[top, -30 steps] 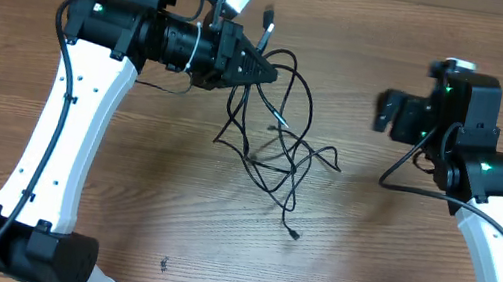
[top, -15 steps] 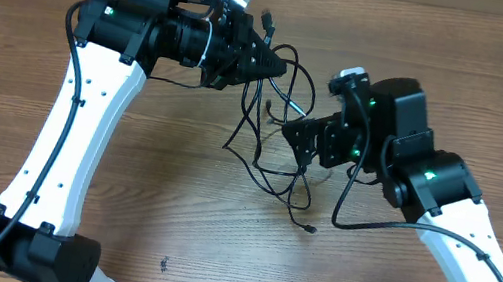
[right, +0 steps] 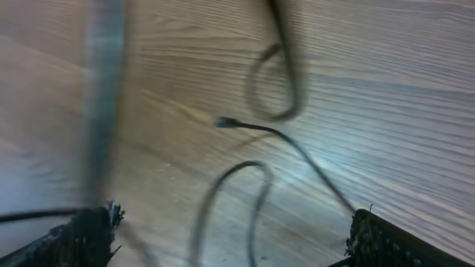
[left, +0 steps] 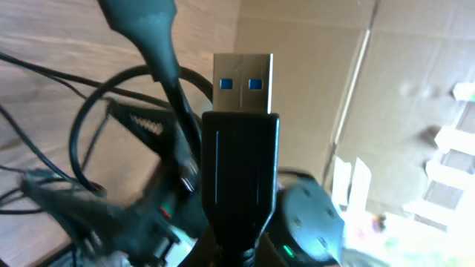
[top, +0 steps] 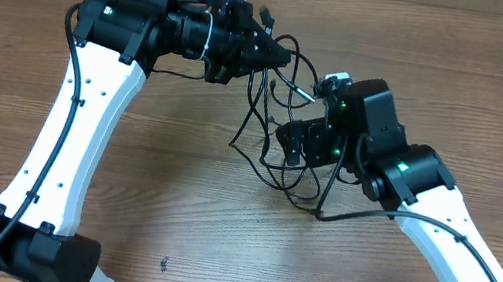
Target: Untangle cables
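My left gripper will move the cables left in the overhead view and let them go over the bare tabletop [top: 174, 94] beside the tangle, since that part is empty.
A tangle of thin black cables [top: 278, 135] hangs from my left gripper [top: 280, 59] down to the wooden table. My left gripper is shut on a black USB plug [left: 241, 148], held above the table at the back. Its metal end points up in the left wrist view. My right gripper [top: 290, 139] is open and sits right at the tangle's middle. In the right wrist view its two fingers [right: 230, 237] stand wide apart with blurred cable loops [right: 252, 185] between them and a small cable end [right: 223, 122] on the table.
The wooden table [top: 170, 209] runs all round the tangle. Cardboard and a bright cluttered area [left: 415, 148] show behind the plug in the left wrist view.
My right arm has swung left from the right side of the table into the tangle. My left gripper has lifted the plug slightly up and back, drawing the cables tighter.
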{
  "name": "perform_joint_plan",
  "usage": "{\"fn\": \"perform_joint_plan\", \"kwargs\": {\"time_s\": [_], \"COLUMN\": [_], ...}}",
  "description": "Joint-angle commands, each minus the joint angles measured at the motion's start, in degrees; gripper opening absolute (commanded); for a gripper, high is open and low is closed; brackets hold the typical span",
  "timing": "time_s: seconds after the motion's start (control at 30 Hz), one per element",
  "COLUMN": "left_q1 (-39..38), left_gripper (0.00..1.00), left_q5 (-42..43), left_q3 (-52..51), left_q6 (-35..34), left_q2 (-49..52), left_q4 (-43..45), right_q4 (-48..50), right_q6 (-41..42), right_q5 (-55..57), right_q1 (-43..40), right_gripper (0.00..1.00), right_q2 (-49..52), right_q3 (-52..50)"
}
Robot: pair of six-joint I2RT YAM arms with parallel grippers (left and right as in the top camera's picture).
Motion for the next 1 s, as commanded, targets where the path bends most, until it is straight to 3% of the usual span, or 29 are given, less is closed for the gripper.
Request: {"fn": "perform_joint_plan", "kwargs": {"time_s": [0.0,0.1,0.17,0.23,0.6,0.8,0.97], "left_q1": [-0.2,0.0,0.5,1.2,10.2,18.1,22.7], "left_gripper": [0.04,0.04,0.04,0.04,0.04,0.04,0.04], "left_q5": [13.0,22.3,30.3,30.3,29.4,27.9,26.0], "left_q3": [1.3,1.3,1.3,1.3,1.3,1.3,1.3], "left_q6": [4.2,11.3,19.6,21.7,21.7,21.7,21.7], "left_q2": [-0.9,-0.9,-0.9,-0.9,-0.9,-0.9,-0.9], "left_q4": [0.2,0.2,0.2,-0.4,-0.4,-0.2,-0.2], "right_q4": [0.2,0.1,0.1,0.1,-1.2,-0.9,-0.7], "right_q6": [3.6,6.4,6.4,6.4,6.5,9.1,8.9], "right_q5": [13.2,21.8,24.4,24.3,24.0,17.2,16.3], "right_q1": [-1.0,-4.0,-8.6,-13.8,-40.1,-47.8,-48.2], "right_gripper": [1.0,1.0,1.0,1.0,1.0,1.0,1.0], "right_q2": [2.1,2.5,2.5,2.5,2.5,2.5,2.5], "right_q3": [0.5,0.5,0.5,0.5,0.5,0.5,0.5]}}
